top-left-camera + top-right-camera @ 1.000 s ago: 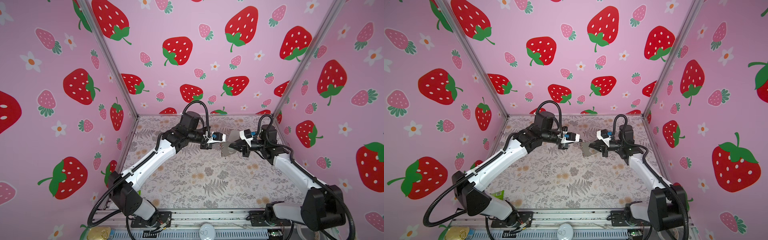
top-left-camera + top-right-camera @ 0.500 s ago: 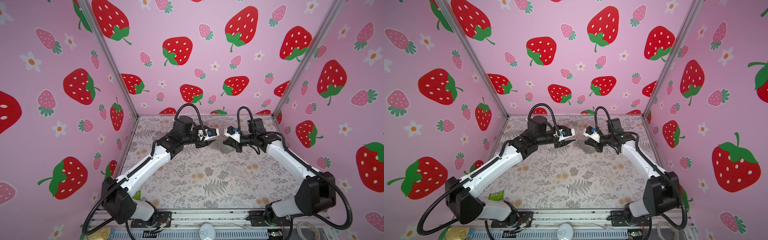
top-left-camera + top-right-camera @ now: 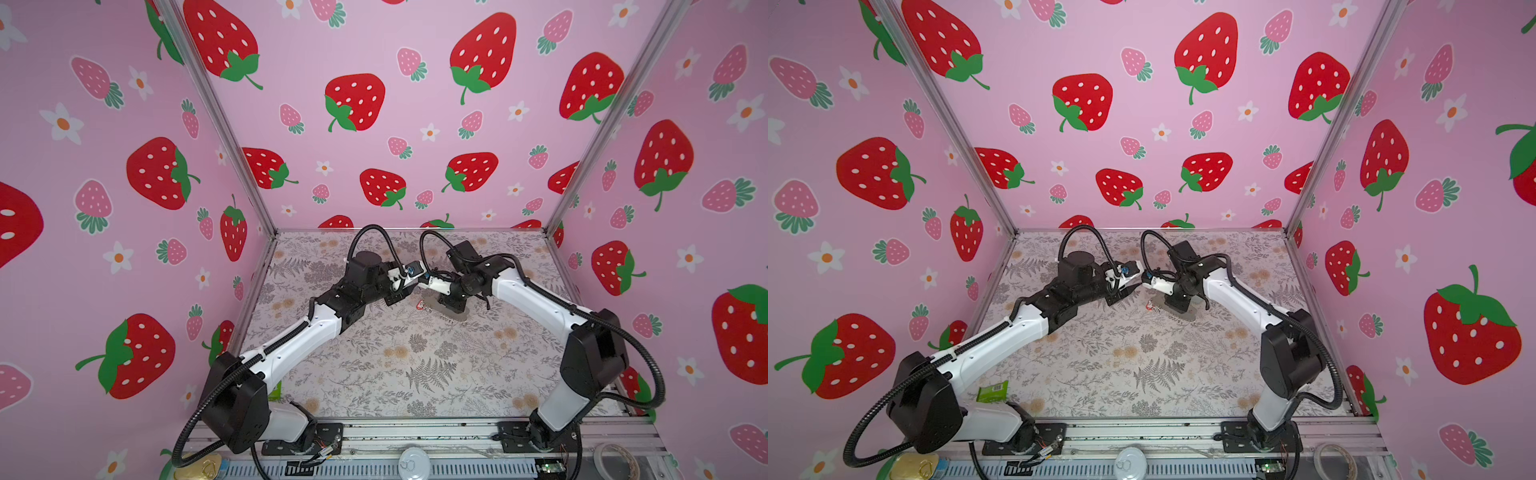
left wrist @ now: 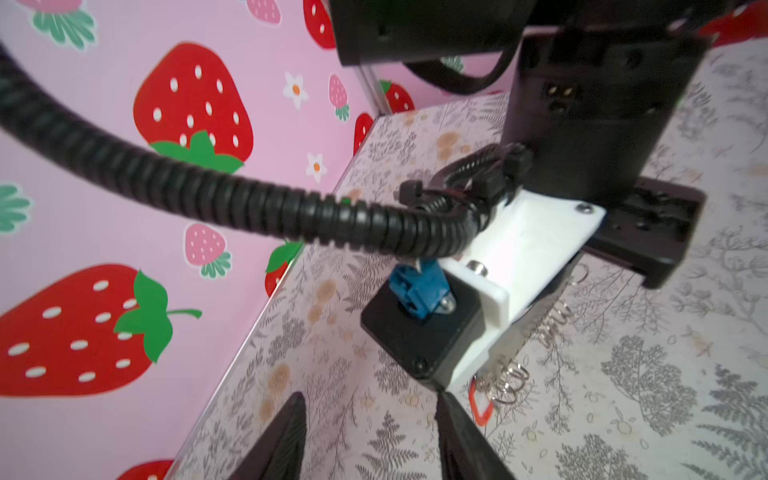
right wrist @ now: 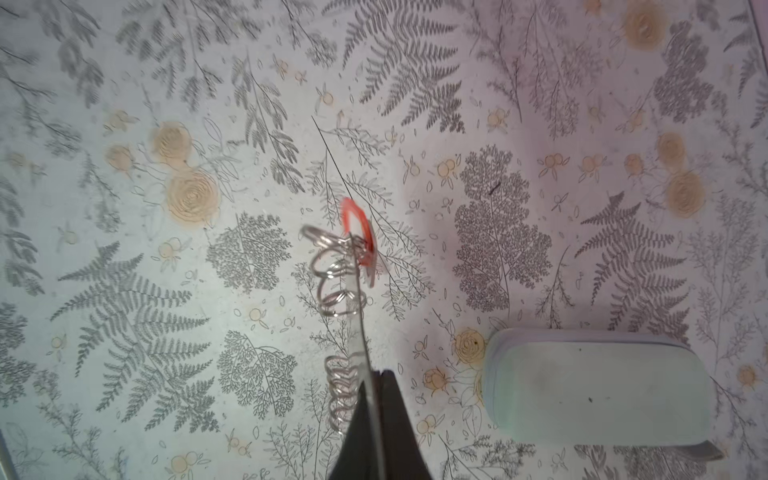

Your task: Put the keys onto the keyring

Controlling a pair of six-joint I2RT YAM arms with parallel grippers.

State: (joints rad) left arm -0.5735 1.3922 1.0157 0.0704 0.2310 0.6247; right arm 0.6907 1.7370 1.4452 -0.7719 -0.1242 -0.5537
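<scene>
The right gripper should next lower to the floral tabletop below the keyring and let go of the keyring's metal plate there, since the red tag [image 3: 420,306] is already at the keyring's end ring.
My right gripper [image 5: 376,374] points down at the table and is shut on the keyring [image 5: 360,316], a thin metal plate seen edge-on with silver rings [image 5: 336,286] along it. The red tag of the keys [image 5: 358,230] sits at the far end ring, close over the table; the metal plate's flat face hardly shows in the right wrist view. In both top views the metal plate [image 3: 455,314] and red tag [image 3: 420,306] lie under the right wrist. My left gripper [image 4: 372,419] stands open and empty just beside the tag [image 4: 482,405], apart from it.
A pale green oblong case [image 5: 594,382] lies on the floral table close beside the right gripper. A green packet [image 3: 992,390] rests by the left arm's base. Pink strawberry walls close in the back and both sides.
Both arms have moved toward the back of the table and come lower. My left gripper has opened and let go of the red-tagged key, which now stays at the keyring's rings.
</scene>
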